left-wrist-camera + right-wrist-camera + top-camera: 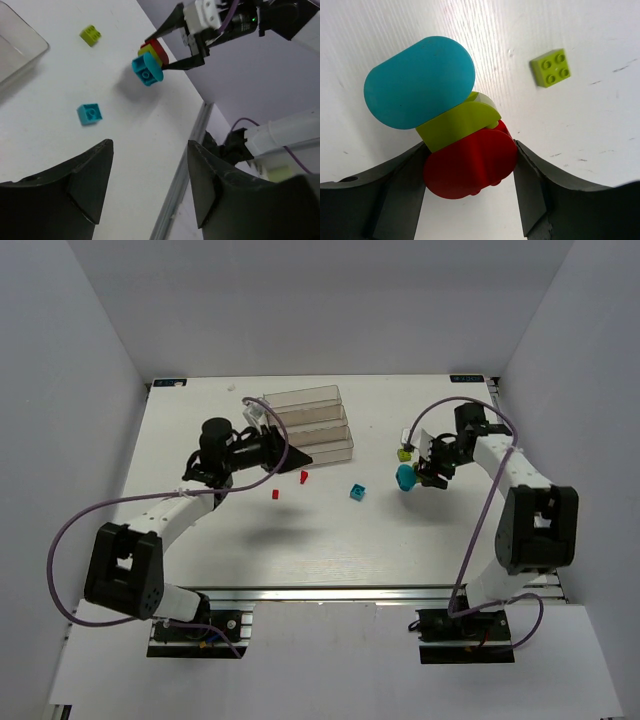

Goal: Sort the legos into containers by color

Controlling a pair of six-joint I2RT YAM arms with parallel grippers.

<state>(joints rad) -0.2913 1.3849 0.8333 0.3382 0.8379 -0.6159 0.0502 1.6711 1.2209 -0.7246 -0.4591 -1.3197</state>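
My left gripper moves toward the right in the top view next and closes around the cyan piece [420, 82], since it juts free from the held lego stack's end.
My right gripper [421, 472] is shut on a joined stack of legos [406, 477] and holds it above the table. In the right wrist view its jaws [470, 152] press the red piece [470, 165], with a yellow-green piece [452, 124] and a cyan piece [420, 82] stuck on top. My left gripper [296, 462] is open and empty by the front of the clear stepped containers [315, 420]. Loose on the table lie a yellow-green brick [404, 453], a cyan brick [356, 491] and two red bricks [304, 477] [275, 494].
The left wrist view shows its open jaws [150, 145] over the table, the cyan brick [90, 113], the yellow-green brick [90, 35], the held stack [147, 70] and a container corner [20, 50]. The table's metal edge rail [187, 165] runs close on the right.
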